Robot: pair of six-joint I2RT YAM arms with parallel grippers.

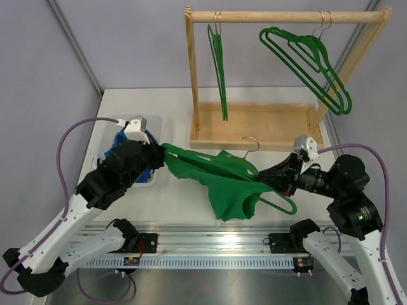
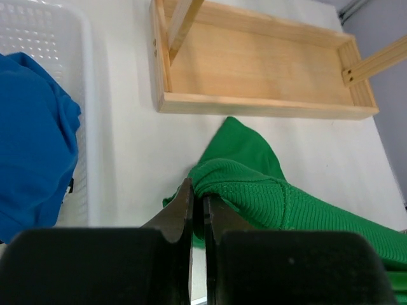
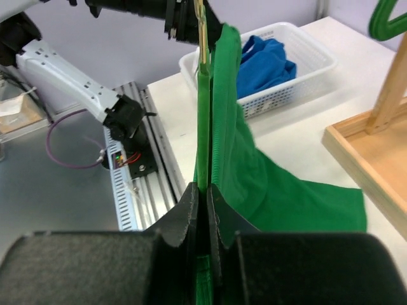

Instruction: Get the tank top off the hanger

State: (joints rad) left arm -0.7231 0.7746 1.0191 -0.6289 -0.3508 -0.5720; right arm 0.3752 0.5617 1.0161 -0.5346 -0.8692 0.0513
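My left gripper should next pull its fabric back and down to the tabletop by the base rail and let go, since the top still drapes the hanger.
A green ribbed tank top (image 1: 222, 181) hangs stretched between my two grippers above the table, still draped on a green hanger (image 1: 280, 202) with a brass hook (image 1: 251, 141). My left gripper (image 1: 163, 154) is shut on the top's left edge (image 2: 241, 184), next to the basket. My right gripper (image 1: 280, 180) is shut on the hanger's green bar (image 3: 203, 127), with the tank top (image 3: 280, 190) falling to its left. In the left wrist view my left gripper (image 2: 198, 200) pinches the knit fabric between its tips. My right gripper (image 3: 202, 190) shows its tips closed on the bar.
A white basket (image 1: 154, 127) holding blue cloth (image 2: 32, 146) sits at the left. A wooden rack (image 1: 254, 127) with a rail (image 1: 286, 16) stands behind, carrying several green hangers (image 1: 311, 57). The arms' base rail (image 1: 210, 244) runs along the near edge.
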